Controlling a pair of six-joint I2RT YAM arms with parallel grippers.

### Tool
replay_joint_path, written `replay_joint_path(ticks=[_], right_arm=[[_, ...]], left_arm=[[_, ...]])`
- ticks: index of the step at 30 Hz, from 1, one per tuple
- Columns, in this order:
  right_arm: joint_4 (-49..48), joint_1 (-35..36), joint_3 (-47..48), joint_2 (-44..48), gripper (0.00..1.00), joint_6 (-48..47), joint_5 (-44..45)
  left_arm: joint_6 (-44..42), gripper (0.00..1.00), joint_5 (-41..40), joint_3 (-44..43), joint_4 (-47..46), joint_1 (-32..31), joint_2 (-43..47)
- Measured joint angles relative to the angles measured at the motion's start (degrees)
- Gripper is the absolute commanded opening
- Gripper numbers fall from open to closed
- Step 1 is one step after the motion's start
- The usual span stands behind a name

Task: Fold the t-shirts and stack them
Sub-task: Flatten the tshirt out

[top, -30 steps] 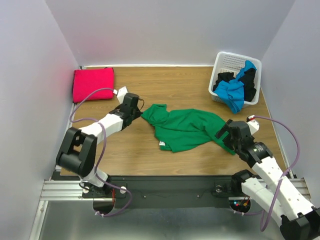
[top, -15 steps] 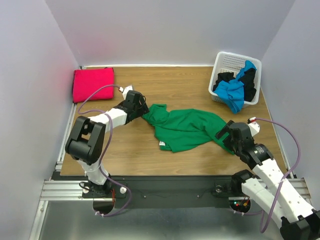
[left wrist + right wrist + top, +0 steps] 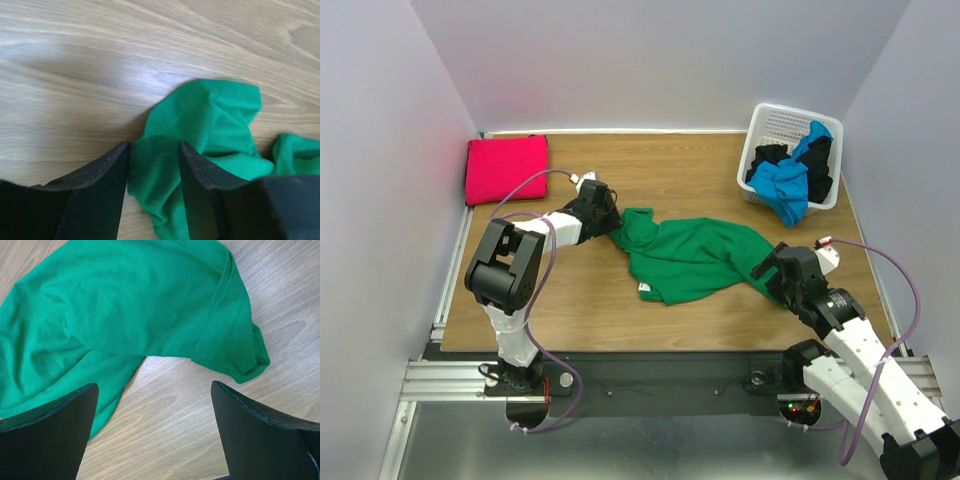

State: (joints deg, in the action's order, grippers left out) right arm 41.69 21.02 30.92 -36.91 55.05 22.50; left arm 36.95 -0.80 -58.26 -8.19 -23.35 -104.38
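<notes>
The hem corner of the green t-shirt sticks out over bare wood, so I will lower my right gripper onto that corner and close its fingers there.
The bright green t-shirt (image 3: 695, 258) lies crumpled on the wooden table. My left gripper (image 3: 613, 222) is at its far-left end. In the left wrist view the left gripper (image 3: 154, 150) is partly open, its jaws standing on either side of a fold of the green cloth (image 3: 215, 115). My right gripper (image 3: 772, 268) is at the shirt's right end. In the right wrist view the right gripper (image 3: 155, 390) is wide open above bare wood, with the green shirt (image 3: 125, 305) and its hem just ahead. A folded magenta-red t-shirt (image 3: 506, 167) lies at the back left.
A white lattice basket (image 3: 775, 125) stands at the back right and holds a blue t-shirt (image 3: 788, 185) draped over its front rim and black cloth (image 3: 768, 160). Grey walls close in the table on three sides.
My left gripper has moved right and farther back, from beside the shirt onto its left end. The right gripper has barely moved. The shirt lies as before.
</notes>
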Motion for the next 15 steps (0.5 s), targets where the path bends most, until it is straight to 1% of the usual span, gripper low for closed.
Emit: replay_joint_path(ticks=[1, 2, 6, 9, 12, 14, 15], right_arm=[[0.0, 0.0, 0.0, 0.1, 1.00, 0.0, 0.0], [0.0, 0.0, 0.0, 0.1, 1.00, 0.1, 0.1], [0.0, 0.0, 0.0, 0.1, 1.00, 0.2, 0.2], [0.0, 0.0, 0.0, 0.1, 1.00, 0.2, 0.2], [0.0, 0.0, 0.0, -0.2, 1.00, 0.2, 0.2], [0.0, 0.0, 0.0, -0.9, 1.00, 0.2, 0.2], [0.0, 0.0, 0.0, -1.5, 1.00, 0.2, 0.1]], left_arm=[[0.2, 0.18, 0.7, 0.2, -0.5, -0.2, -0.1], [0.4, 0.00, 1.4, 0.5, -1.0, -0.5, -0.2], [0.9, 0.00, 3.4, 1.2, -2.3, -1.2, -0.8], [0.9, 0.00, 3.3, 1.3, -2.3, -1.2, -0.7], [0.8, 0.00, -0.6, 3.1, 0.9, -1.3, 2.5], [0.9, 0.00, -4.3, 5.1, 3.5, -1.3, 6.5], [1.1, 0.00, -6.9, 7.1, 5.8, -1.2, 11.0]])
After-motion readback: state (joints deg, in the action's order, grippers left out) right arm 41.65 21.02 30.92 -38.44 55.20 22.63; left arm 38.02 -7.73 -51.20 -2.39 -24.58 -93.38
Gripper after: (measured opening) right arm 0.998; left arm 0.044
